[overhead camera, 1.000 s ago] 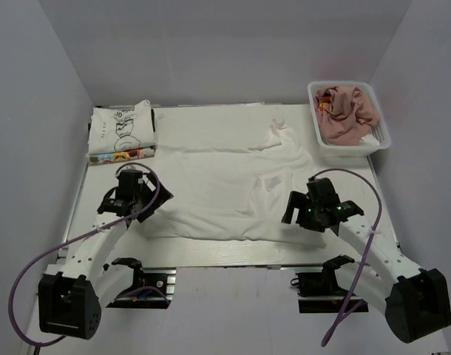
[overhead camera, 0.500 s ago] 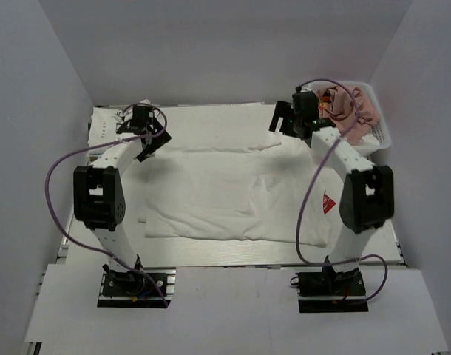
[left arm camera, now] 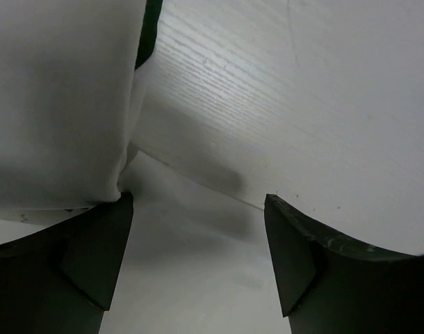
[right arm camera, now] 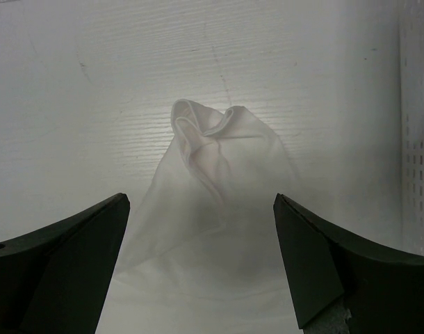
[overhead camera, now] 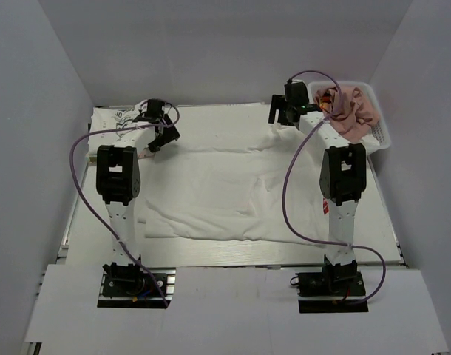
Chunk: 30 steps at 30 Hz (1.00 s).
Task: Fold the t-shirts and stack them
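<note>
The robot should next lower its right gripper onto the bunched tip of the white t-shirt's far corner [overhead camera: 276, 128] [right arm camera: 200, 131], because those gathered folds lie ahead of the gap between the gripper's open fingers.
A large white t-shirt [overhead camera: 225, 185] lies spread across the middle of the table, with a bit of red print [overhead camera: 327, 205] showing by the right arm. My left gripper [overhead camera: 165, 139] hovers open at its far left corner. In the left wrist view, white cloth [left arm camera: 59, 104] touches the left finger [left arm camera: 94, 257], and the shirt's white corner lies between the jaws of the gripper [left arm camera: 198, 257]. My right gripper [overhead camera: 282, 118] is open over the shirt's bunched far right corner [right arm camera: 212, 160], which lies ahead of the gripper [right arm camera: 201, 257]. A folded cartoon tee [overhead camera: 122, 118] lies at the far left. A pink tee [overhead camera: 351, 111] fills the basket.
The white lattice basket [overhead camera: 381, 137] stands at the far right corner, and its wall [right arm camera: 417, 139] is close to my right gripper. Both arms stretch the full depth of the table, with purple cables [overhead camera: 288, 192] looping over the cloth. Grey walls enclose three sides.
Both arms have swung from the near edge of the shirt out to its far corners. The shirt's far right corner now lies ahead of the right fingers.
</note>
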Motion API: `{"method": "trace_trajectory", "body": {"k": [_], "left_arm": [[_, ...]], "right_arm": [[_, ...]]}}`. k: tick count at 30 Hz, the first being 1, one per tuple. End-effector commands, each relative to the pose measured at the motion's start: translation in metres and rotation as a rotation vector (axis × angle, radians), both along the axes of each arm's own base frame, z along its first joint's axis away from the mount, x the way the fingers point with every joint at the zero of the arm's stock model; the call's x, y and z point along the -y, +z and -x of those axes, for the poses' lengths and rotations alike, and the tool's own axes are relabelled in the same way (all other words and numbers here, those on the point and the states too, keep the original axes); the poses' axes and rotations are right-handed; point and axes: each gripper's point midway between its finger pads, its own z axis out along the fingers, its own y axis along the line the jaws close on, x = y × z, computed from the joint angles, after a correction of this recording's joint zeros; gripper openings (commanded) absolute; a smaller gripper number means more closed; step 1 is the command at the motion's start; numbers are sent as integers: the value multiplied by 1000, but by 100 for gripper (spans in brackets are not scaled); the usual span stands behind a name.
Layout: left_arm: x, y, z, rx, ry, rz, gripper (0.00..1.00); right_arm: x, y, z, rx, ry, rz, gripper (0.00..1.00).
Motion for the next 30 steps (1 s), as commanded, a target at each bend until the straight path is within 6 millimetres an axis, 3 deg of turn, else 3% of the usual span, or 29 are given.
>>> {"method": "trace_trajectory", "body": {"k": [1, 8, 11, 15, 16, 17, 18, 19, 20, 22, 23, 24, 26, 29, 30], "left_arm": [[11, 7, 0, 7, -5, 41, 86], [19, -15, -6, -32, 29, 66, 80], [19, -23, -11, -48, 65, 76, 70], [29, -30, -4, -84, 39, 99, 52], [29, -33, -1, -93, 48, 104, 39], [29, -25, 0, -82, 48, 105, 33], [28, -31, 8, -103, 49, 102, 28], [26, -30, 11, -104, 64, 98, 18], [25, -30, 14, -108, 64, 98, 14], [25, -26, 18, -103, 64, 99, 6], [25, -29, 21, -113, 64, 97, 2], [25, -30, 21, -113, 64, 97, 0], [24, -23, 16, -98, 69, 92, 0], [24, -12, 11, -83, 68, 94, 0], [22, -7, 10, -71, 65, 83, 0]], "right_arm": [[11, 22, -17, 79, -19, 21, 90], [10, 3, -24, 66, -11, 0, 90], [10, -5, -29, 70, -2, 5, 90], [5, -12, -42, 99, 16, 8, 90], [3, -23, -47, 95, 20, 4, 90], [2, -20, -53, 118, 15, -5, 90], [-2, -28, -57, 117, 25, -15, 90], [-4, -16, -65, 144, 21, -28, 90], [-6, -33, -68, 126, 23, -32, 90], [-14, -35, -72, 131, 34, -68, 87], [-16, -39, -73, 128, 29, -85, 82], [-19, -37, -76, 146, 27, -110, 67], [-15, -35, -81, 164, -2, -119, 51], [-9, -36, -80, 152, -46, -122, 7], [-8, -35, -75, 131, -58, -124, 0]]}}
